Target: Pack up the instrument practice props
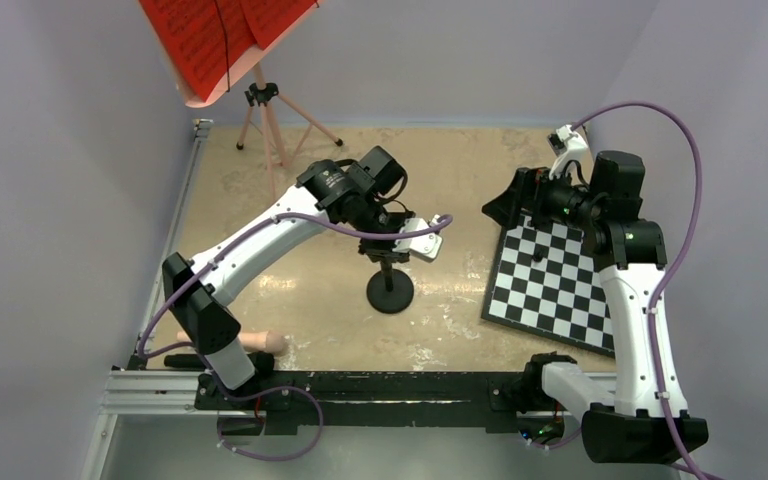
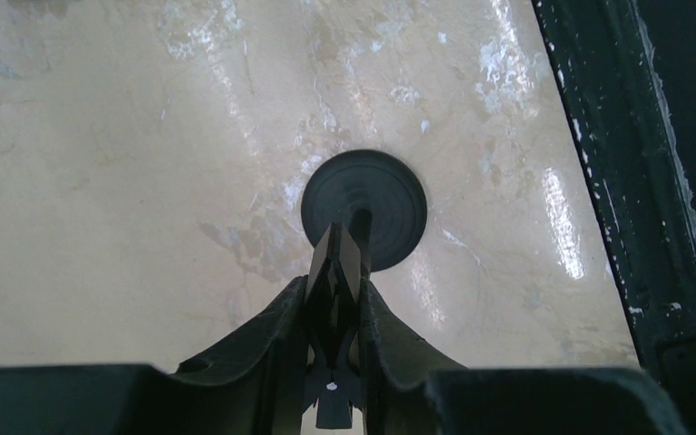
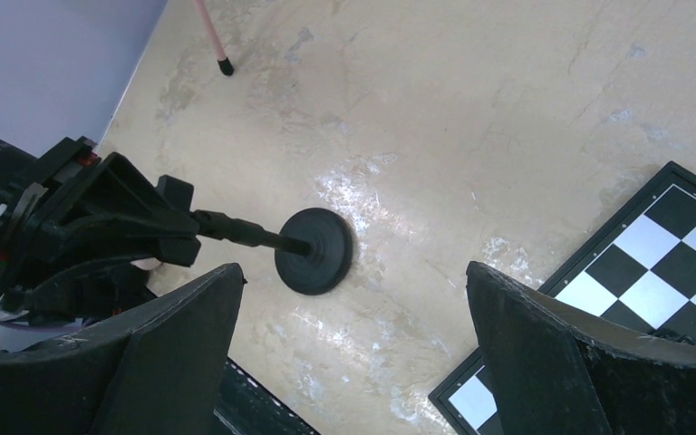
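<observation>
My left gripper needs to move the post to the left in the top view, between the pink cylinder and the music stand's tripod, and then open.
The pink music stand stands on its tripod legs at the back left and holds red sheet-music pages. A black round base with a thin black post sits mid-table. My left gripper is shut on the top of that post, directly above the base; the left wrist view shows the gripper closed on a black clip piece. My right gripper is open and empty, hovering over the checkerboard's far left corner. In its own view the right gripper faces the base. A pink cylinder lies by the left arm's base. It looks like a microphone.
The black-and-white checkerboard lies at the right, and its corner shows in the right wrist view. A black rail runs along the near edge. Walls close in left, back and right. One tripod foot shows in the right wrist view.
</observation>
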### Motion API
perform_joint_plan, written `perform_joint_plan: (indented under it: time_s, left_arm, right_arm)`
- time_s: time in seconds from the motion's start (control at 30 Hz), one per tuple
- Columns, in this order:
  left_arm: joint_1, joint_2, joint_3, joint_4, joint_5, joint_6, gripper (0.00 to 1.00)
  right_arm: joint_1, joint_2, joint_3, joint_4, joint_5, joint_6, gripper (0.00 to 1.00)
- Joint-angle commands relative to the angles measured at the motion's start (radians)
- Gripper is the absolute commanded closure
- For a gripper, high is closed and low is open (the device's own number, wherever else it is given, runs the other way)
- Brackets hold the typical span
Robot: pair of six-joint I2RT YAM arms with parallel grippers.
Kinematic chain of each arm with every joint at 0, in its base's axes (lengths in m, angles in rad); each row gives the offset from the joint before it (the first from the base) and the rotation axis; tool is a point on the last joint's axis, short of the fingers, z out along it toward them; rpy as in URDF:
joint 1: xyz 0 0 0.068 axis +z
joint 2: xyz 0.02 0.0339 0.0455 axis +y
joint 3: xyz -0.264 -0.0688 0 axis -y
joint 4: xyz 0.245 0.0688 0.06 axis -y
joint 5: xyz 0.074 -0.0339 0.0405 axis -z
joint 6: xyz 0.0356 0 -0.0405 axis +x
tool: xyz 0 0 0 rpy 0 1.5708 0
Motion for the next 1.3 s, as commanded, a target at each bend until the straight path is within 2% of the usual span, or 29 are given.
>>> perform_joint_plan:
  time_s: [0.0, 0.23, 0.33, 0.43, 0.7, 0.87, 1.03, 1.27]
  left_arm:
    - [0.051, -0.071, 0.049, -0.12, -0.085, 0.048, 0.96]
    - [0.199, -0.173, 0.014, -0.208, -0.256, -0.081, 1.0]
    - [0.255, -0.237, -0.074, -0.165, -0.342, -0.254, 1.0]
    - [0.3, -0.304, -0.156, -0.148, -0.357, -0.382, 1.0]
    - [0.387, -0.518, -0.355, -0.125, -0.489, -0.513, 1.0]
    - [0.523, -0.569, -0.378, -0.162, -0.601, -0.471, 1.0]
    - [0.629, -0.576, -0.373, -0.202, -0.644, -0.379, 1.0]
    - [0.858, -0.443, -0.25, -0.261, -0.571, -0.336, 1.0]
  right_arm:
    - [-0.007, 0.007, 0.013, 0.025, 0.004, 0.001, 0.01]
    - [-0.007, 0.014, 0.009, 0.03, 0.004, -0.01, 0.01]
    - [-0.008, 0.017, 0.001, 0.025, 0.024, -0.029, 0.01]
    - [-0.009, 0.024, -0.008, 0.023, 0.024, -0.036, 0.01]
    - [-0.01, 0.073, 0.01, 0.011, 0.013, -0.047, 0.01]
    - [-0.009, 0.101, 0.034, 0.017, 0.013, -0.052, 0.01]
    - [-0.009, 0.12, 0.047, 0.018, 0.009, -0.049, 0.01]
    - [-0.01, 0.136, 0.049, 0.032, -0.007, -0.031, 0.01]
